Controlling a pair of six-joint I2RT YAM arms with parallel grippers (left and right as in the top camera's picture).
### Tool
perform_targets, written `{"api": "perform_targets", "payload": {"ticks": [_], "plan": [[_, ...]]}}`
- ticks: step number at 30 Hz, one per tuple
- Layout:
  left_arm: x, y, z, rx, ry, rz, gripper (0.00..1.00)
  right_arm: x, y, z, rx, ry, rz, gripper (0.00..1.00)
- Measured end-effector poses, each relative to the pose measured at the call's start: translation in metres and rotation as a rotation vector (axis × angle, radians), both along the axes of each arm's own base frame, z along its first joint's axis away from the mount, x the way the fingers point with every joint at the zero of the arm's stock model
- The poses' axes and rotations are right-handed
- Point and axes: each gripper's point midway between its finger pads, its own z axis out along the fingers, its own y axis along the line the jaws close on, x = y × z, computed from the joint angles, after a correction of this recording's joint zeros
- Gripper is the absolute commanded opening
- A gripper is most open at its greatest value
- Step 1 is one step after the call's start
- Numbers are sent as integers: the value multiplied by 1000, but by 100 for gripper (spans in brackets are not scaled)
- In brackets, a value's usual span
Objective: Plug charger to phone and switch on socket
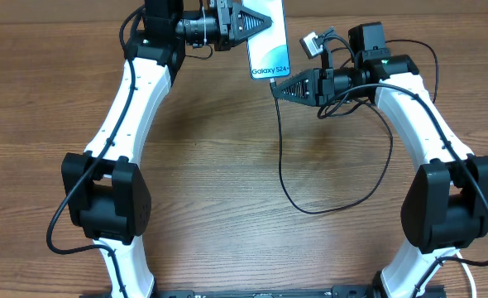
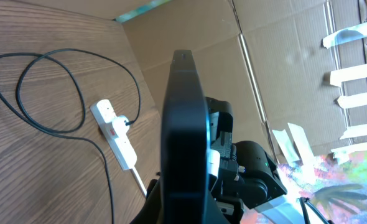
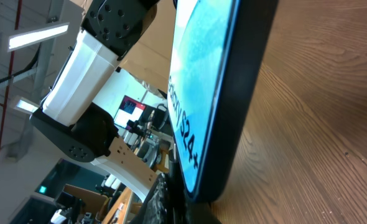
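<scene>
My right gripper moves away from the phone [image 1: 270, 45] next, tilts downward and goes down to the bare tabletop inside the cable loop [image 1: 331, 146], where it will be clear to release the connector.
The phone [image 1: 270, 45] is held up at the far middle of the table, its blue-white screen reading "Galaxy S24+" near the bottom edge. My left gripper [image 1: 260, 23] is shut on its upper part; in the left wrist view the phone [image 2: 183, 124] shows edge-on between the jaws. My right gripper [image 1: 279, 86] is shut on the charger's connector end, right at the phone's bottom edge [image 3: 202, 186]. The thin black charger cable [image 1: 282, 178] loops down across the table and back up to the right. The white socket [image 2: 114, 134] lies on the table with a white plug in it.
A brown cardboard wall [image 2: 264, 62] stands behind the table. More black cable [image 2: 46, 93] lies in loops beside the socket. Both arms' white links [image 1: 132, 108] [image 1: 422, 116] reach in from the near edge along the left and right sides.
</scene>
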Motion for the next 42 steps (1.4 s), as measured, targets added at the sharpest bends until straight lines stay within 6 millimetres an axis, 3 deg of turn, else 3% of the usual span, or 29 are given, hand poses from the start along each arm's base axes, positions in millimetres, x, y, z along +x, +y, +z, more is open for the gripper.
{"api": "perform_targets", "payload": {"ticks": [33,42], "plan": [[5,1,2,-5,7,29,4,8,1,4,-4,18,-3,4],[14,3,6,1,-20,74,4,25,3,9,-20,1,-26,4]]}}
